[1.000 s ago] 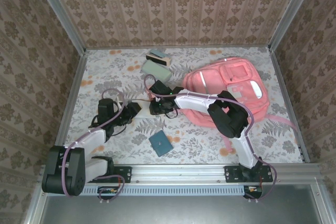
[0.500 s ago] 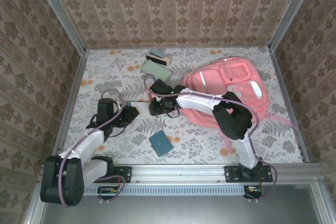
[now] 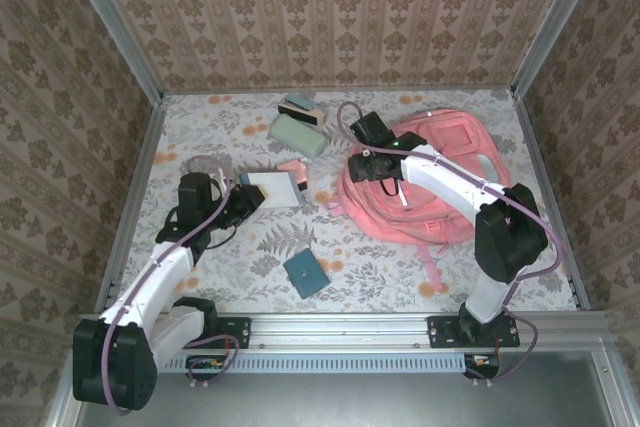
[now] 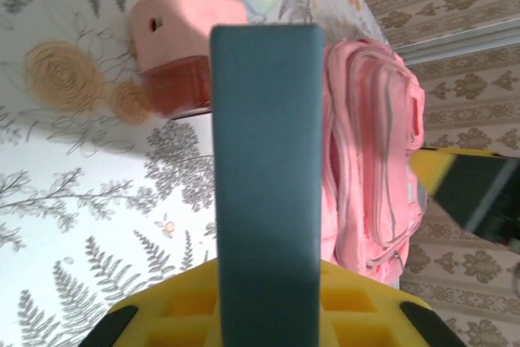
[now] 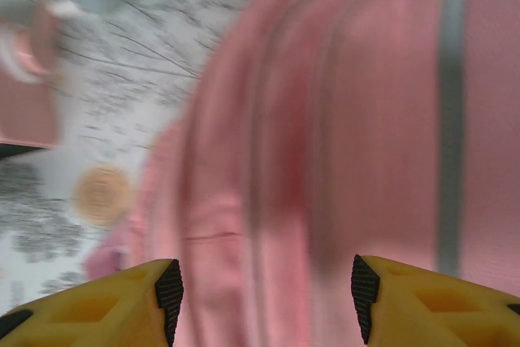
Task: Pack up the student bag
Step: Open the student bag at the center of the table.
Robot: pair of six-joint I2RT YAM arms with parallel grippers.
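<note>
The robot's right gripper will next move down onto the pale raised seam nearer the grey strip [image 5: 315, 237], since it is below the open fingers and has an edge to pinch.
The student bag [image 3: 450, 182] is a big pink backpack lying at the right of the table, its left edge bunched up; its side also fills the right wrist view [image 5: 341, 119] and shows in the left wrist view [image 4: 370, 144]. My right gripper [image 3: 362, 159] hovers over the bag's left edge, and its fingers [image 5: 264, 294] stand open with nothing between them. My left gripper [image 3: 250, 195] is shut on a flat book with a teal edge [image 3: 272, 187], seen end-on between its jaws [image 4: 266, 160] and held above the table left of the bag.
A small pink box [image 3: 293, 169] sits just beyond the held book. A pale green case [image 3: 298, 134] and a small dark-and-tan block [image 3: 300, 107] lie at the back. A teal notebook [image 3: 305, 273] lies near the front. Patterned walls enclose the table.
My right gripper left the book at mid-table, swung back right over the bag's edge and opened wider. My left gripper closed on the book and now holds it alone.
</note>
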